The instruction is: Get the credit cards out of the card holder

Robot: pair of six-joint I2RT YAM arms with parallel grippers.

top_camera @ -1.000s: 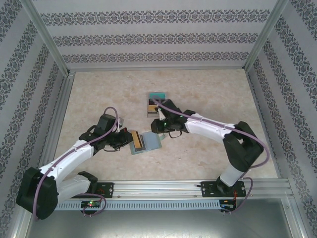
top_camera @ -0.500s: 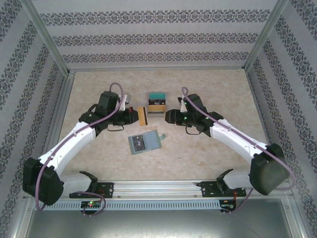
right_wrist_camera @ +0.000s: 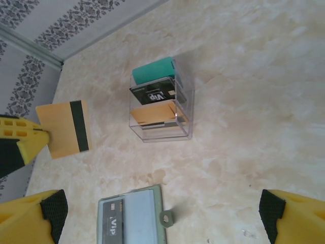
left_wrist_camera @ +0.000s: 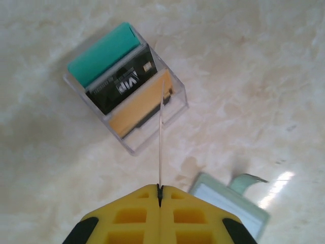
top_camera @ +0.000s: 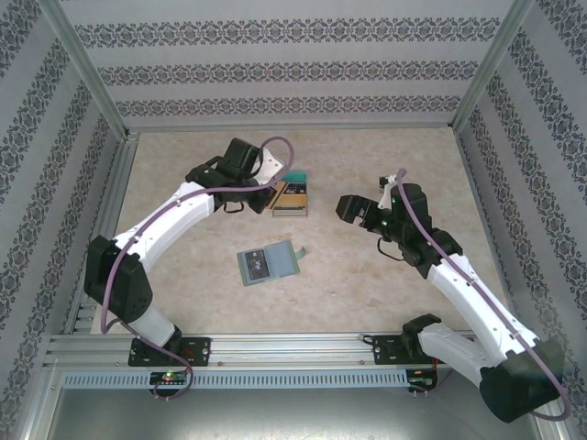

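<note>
My left gripper holds its card and will first move over the clear stand, then go down to release the card beside the upright orange card [top_camera: 292, 201] [left_wrist_camera: 141, 104].
The card holder [top_camera: 269, 262] lies open on the table, grey-green with a small tab, a black credit card [right_wrist_camera: 110, 226] in its clear pocket. My left gripper [left_wrist_camera: 160, 189] is shut on an orange credit card [right_wrist_camera: 63, 128] with a black stripe, seen edge-on in the left wrist view. It hangs in the air just left of a clear stand [top_camera: 291, 195]. My right gripper [right_wrist_camera: 160, 208] is open and holds nothing, right of the stand [right_wrist_camera: 160, 107] and above the holder [right_wrist_camera: 134, 218]. In the top view the left gripper [top_camera: 260, 196] is beside the stand and the right gripper [top_camera: 353, 208] stands apart.
The clear stand [left_wrist_camera: 127, 86] holds a teal, a black and an orange card upright. Patterned walls and metal frame rails enclose the table [top_camera: 385, 165] on three sides. Bare marble surface lies right of the stand and in front of the holder.
The left gripper lifted the orange card away from the card holder and carried it back to the stand. The right gripper left the holder, swung right and opened wide.
</note>
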